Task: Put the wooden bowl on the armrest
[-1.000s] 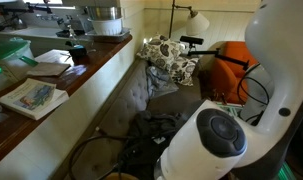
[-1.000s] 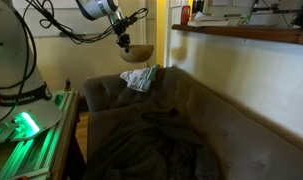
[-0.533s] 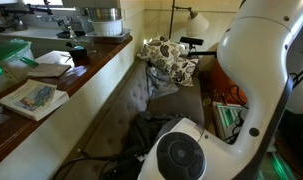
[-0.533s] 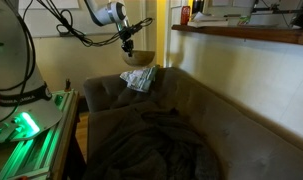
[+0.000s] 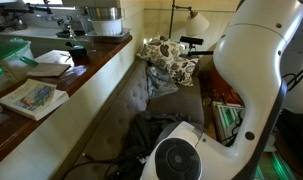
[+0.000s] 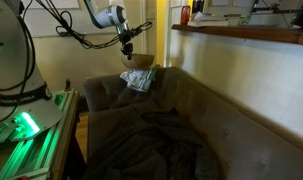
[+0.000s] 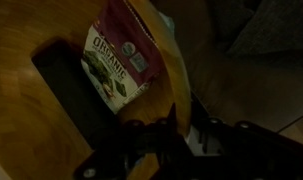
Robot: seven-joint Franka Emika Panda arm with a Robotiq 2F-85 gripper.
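I will bring the bowl down with my gripper next, onto the armrest (image 6: 103, 86) with the striped cloth (image 6: 141, 79), to release the bowl's rim, since the bowl still hangs in the air.
The wooden bowl (image 6: 138, 60) hangs in the air above the far end of the brown sofa, over the striped cloth (image 6: 141, 79) and near the far armrest (image 6: 103, 86). My gripper (image 6: 127, 44) is shut on the bowl's rim from above. In the wrist view the fingers (image 7: 176, 130) clamp the rim of the light-brown bowl (image 7: 31, 120), and a packet marked "ORGANIC" (image 7: 116, 60) lies inside it. In the exterior view from the counter side, the robot's white body (image 5: 251, 60) hides the bowl.
A wooden counter (image 5: 81, 70) runs behind the sofa back, with books (image 5: 31, 97) and a silver pot (image 5: 103, 20) on it. A dark blanket (image 6: 156, 135) lies on the seat. A floor lamp (image 5: 196, 20) stands beyond the sofa. A green-lit rail (image 6: 26, 125) is beside the robot base.
My gripper has carried the bowl a little lower and farther toward the sofa's far end. The robot's body has swung across the counter-side view.
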